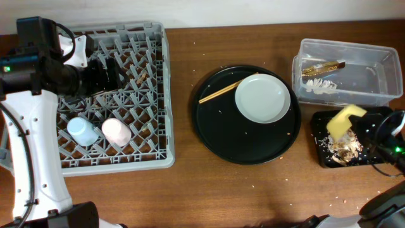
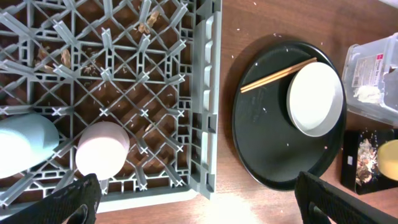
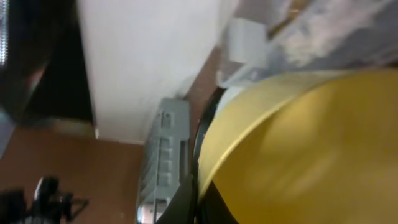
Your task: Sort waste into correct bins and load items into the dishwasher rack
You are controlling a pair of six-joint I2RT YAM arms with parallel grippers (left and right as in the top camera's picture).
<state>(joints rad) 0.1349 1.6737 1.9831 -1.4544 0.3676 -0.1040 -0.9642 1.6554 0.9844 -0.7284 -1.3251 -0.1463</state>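
Observation:
I will move my right gripper left in the overhead view, level the bowl (image 1: 345, 119) and release it on the round tray's near part, bare of dishes.
The grey dishwasher rack (image 1: 158, 95) at the left holds the light-blue cup (image 1: 83, 130) and the pink cup (image 1: 116, 132); both also show in the left wrist view, blue (image 2: 25, 143) and pink (image 2: 102, 149). My left gripper (image 2: 199, 205) is open and empty above the rack. The pale plate (image 1: 262, 98) and chopsticks (image 1: 221, 91) lie on the round black tray (image 1: 221, 136). My right gripper (image 1: 370, 130) is shut on the yellow bowl (image 1: 345, 119), tilted over the small black tray (image 1: 319, 155) with food scraps (image 1: 342, 147). The bowl fills the lower right part of the right wrist view (image 3: 298, 149). The clear tub (image 1: 386, 95) holds the gold wrapper (image 1: 323, 66) and white tissue (image 1: 316, 85).
Crumbs are scattered on the wooden table around the round black tray and inside the rack (image 2: 146, 25). The left arm's white body (image 1: 31, 158) stands along the table's left edge.

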